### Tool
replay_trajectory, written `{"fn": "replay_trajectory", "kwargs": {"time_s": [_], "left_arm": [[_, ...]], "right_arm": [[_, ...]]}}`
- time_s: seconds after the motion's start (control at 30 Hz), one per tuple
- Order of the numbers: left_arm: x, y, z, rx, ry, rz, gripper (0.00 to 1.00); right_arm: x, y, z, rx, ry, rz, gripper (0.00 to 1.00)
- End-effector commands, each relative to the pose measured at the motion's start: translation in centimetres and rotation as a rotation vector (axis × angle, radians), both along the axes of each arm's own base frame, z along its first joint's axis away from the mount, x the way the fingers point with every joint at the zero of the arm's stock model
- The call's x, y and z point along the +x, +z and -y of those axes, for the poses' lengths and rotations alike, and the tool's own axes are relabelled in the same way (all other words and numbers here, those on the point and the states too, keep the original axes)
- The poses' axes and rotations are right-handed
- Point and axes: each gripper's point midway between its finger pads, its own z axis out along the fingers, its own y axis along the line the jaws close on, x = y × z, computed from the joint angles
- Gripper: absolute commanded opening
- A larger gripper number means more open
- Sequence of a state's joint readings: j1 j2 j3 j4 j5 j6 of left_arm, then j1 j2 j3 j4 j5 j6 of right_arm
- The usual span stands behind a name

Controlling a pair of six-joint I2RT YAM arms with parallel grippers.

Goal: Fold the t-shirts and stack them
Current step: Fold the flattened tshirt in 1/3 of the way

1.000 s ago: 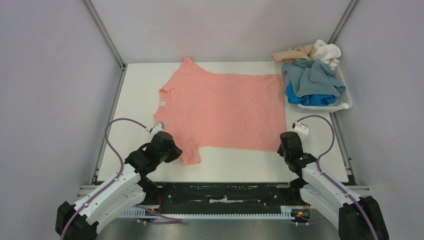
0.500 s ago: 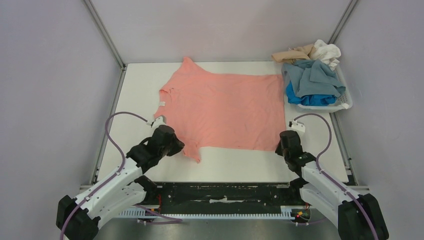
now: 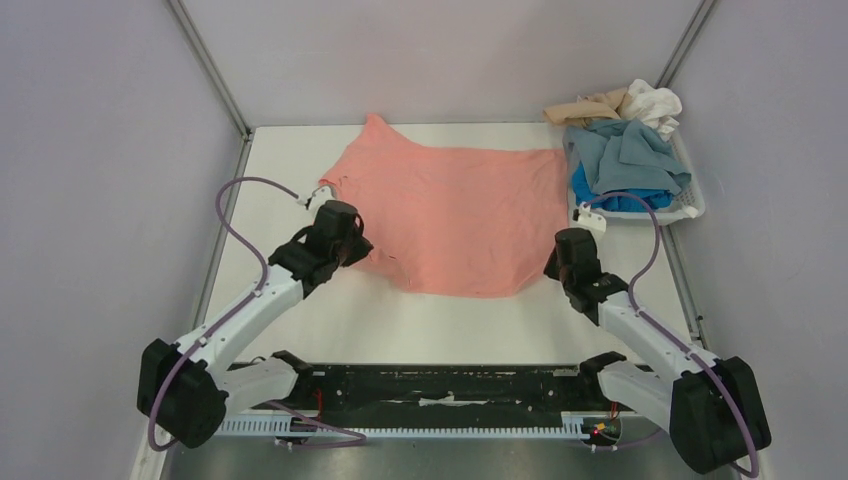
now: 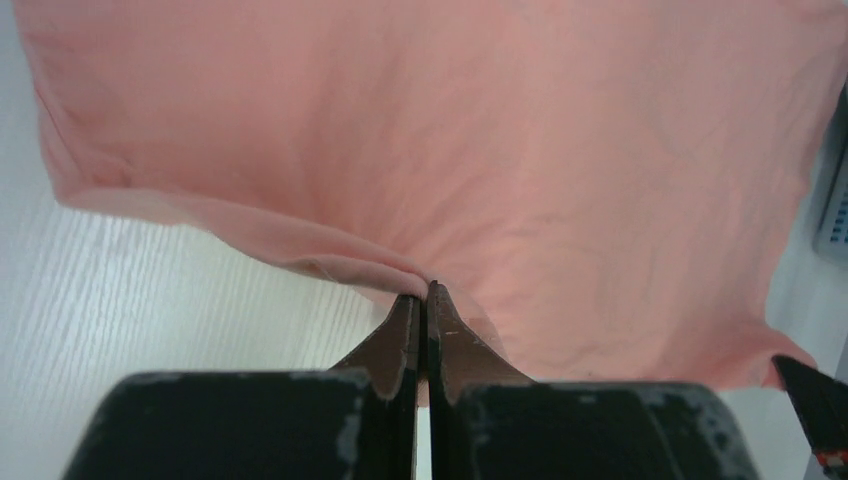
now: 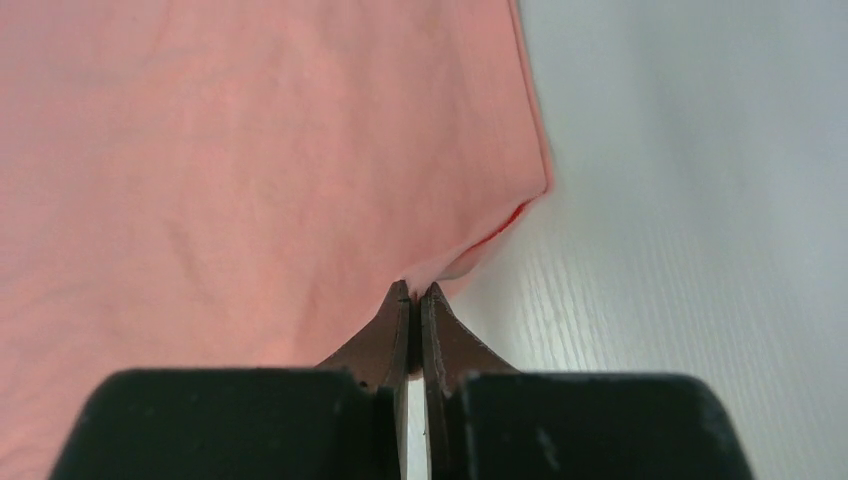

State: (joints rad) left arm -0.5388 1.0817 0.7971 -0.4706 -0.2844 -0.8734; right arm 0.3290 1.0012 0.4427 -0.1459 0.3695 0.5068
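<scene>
The shirt still lies spread out. My left gripper will next carry the pinched edge outward over the shirt to the cloth point(image 3: 354, 174) beside the far sleeve and let go of it there.
A salmon-pink t-shirt point(image 3: 455, 205) lies spread on the white table point(image 3: 300, 170), its near edge lifted and curling over. My left gripper point(image 3: 350, 250) is shut on the shirt's near left edge; the left wrist view shows the cloth point(image 4: 560, 170) pinched at the fingertips point(image 4: 422, 295). My right gripper point(image 3: 560, 262) is shut on the near right hem corner; the right wrist view shows pink cloth point(image 5: 250, 160) held between the tips point(image 5: 417, 293). Grey-blue point(image 3: 625, 155), bright blue point(image 3: 615, 200), beige point(image 3: 585, 108) and white point(image 3: 655, 103) shirts are piled at the back right.
A white plastic basket point(image 3: 690, 205) at the back right corner holds the other shirts. Metal frame posts point(image 3: 205, 65) rise at the table's back corners. Grey walls close in both sides. Purple cables loop from each wrist.
Both grippers have moved away from the near edge toward the back, carrying the shirt's near edge with them. The near sleeve and hem now lie further back on the table.
</scene>
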Motion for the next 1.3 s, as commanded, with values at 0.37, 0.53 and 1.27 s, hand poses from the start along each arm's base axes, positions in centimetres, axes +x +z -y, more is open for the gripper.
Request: {"fn": "replay_trajectory", "kwargs": {"time_s": [0.37, 0.53, 1.27], "left_arm": [[12.7, 4.7, -3.1, 0.035, 0.034, 0.151, 0.02], [15.4, 5.0, -3.4, 0.063, -0.008, 0.186, 0.02], [27.4, -2.1, -7.0, -0.068, 0.033, 0.092, 0.33]], "right_arm": [[9.2, 5.9, 0.6, -0.072, -0.066, 0.09, 0.0], [10.9, 6.3, 1.1, -0.073, -0.079, 0.093, 0.0], [16.6, 4.3, 2.3, -0.105, -0.133, 0.096, 0.09]]}}
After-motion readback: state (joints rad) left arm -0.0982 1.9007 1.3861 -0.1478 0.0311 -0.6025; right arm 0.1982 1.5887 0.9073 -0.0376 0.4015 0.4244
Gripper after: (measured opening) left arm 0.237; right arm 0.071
